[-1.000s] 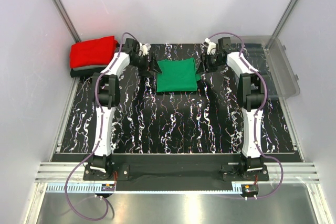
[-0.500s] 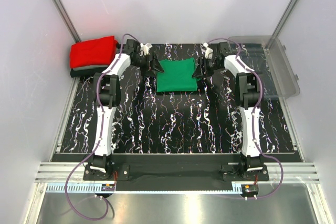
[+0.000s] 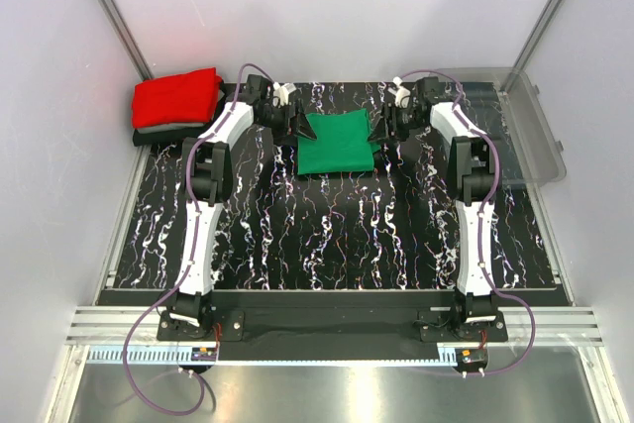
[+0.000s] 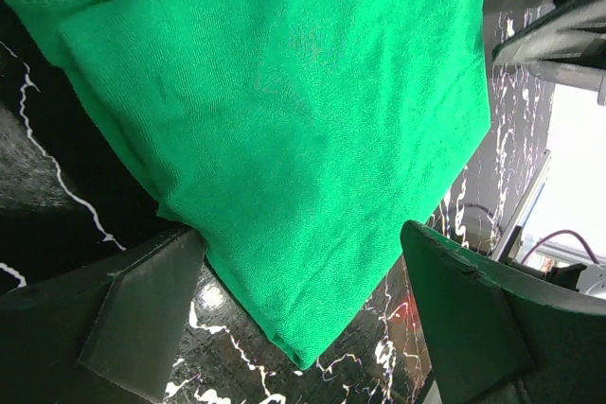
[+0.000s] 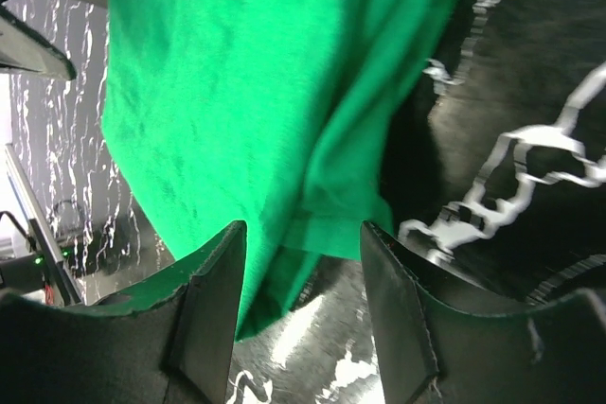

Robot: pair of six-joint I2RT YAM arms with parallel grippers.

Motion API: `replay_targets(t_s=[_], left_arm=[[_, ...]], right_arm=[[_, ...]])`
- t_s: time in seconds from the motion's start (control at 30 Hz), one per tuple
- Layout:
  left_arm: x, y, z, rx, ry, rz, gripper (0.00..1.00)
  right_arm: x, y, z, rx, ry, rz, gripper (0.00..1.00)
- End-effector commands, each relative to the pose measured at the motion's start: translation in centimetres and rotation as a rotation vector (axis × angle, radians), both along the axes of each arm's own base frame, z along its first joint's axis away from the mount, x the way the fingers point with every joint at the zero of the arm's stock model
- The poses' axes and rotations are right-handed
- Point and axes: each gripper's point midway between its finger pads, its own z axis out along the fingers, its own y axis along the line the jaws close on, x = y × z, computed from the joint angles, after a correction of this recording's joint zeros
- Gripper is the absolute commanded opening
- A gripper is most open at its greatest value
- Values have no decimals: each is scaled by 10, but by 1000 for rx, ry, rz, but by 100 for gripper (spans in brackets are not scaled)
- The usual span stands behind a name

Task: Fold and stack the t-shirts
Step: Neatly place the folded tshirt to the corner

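Cloth lies between the open fingers of my left gripper. I will move that gripper back a little toward my base along the green t-shirt's side edge [image 3: 300, 149] [image 4: 237, 292] and close it.
A folded bright green t-shirt [image 3: 337, 144] lies flat on the black marbled table [image 3: 327, 235] at the far middle. My left gripper [image 3: 300, 127] is at its far left corner and is open. In the left wrist view the green t-shirt [image 4: 284, 111] has a corner between the spread fingers [image 4: 142, 319], and the left gripper [image 4: 303, 314] is not closed on it. My right gripper [image 3: 380, 130] is at the shirt's far right edge and is open. In the right wrist view the gripper [image 5: 303, 305] straddles the green t-shirt's [image 5: 237, 92] loose edge. A folded red t-shirt [image 3: 176, 98] tops a dark stack [image 3: 149, 135] at the far left.
A clear plastic bin [image 3: 525, 131] stands at the far right, beside the right arm. White walls and metal posts close in the back and sides. The table's front edge runs along the arm bases.
My left gripper has edged inwards at the green shirt's far left corner, while the right one has edged in and then drawn back slightly outwards. The shirt and the red stack have stayed put.
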Motion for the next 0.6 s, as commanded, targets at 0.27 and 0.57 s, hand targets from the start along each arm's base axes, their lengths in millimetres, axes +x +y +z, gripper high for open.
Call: replay_targets(t_s=[0.27,0.57], left_arm=[[-15,7,-41,93,80,0,93],[-15,7,-39,97,74,-3,93]], right_arm=[[26,-14,32,-18,-131,-19,59],[27,10,30,71,-86,4,61]])
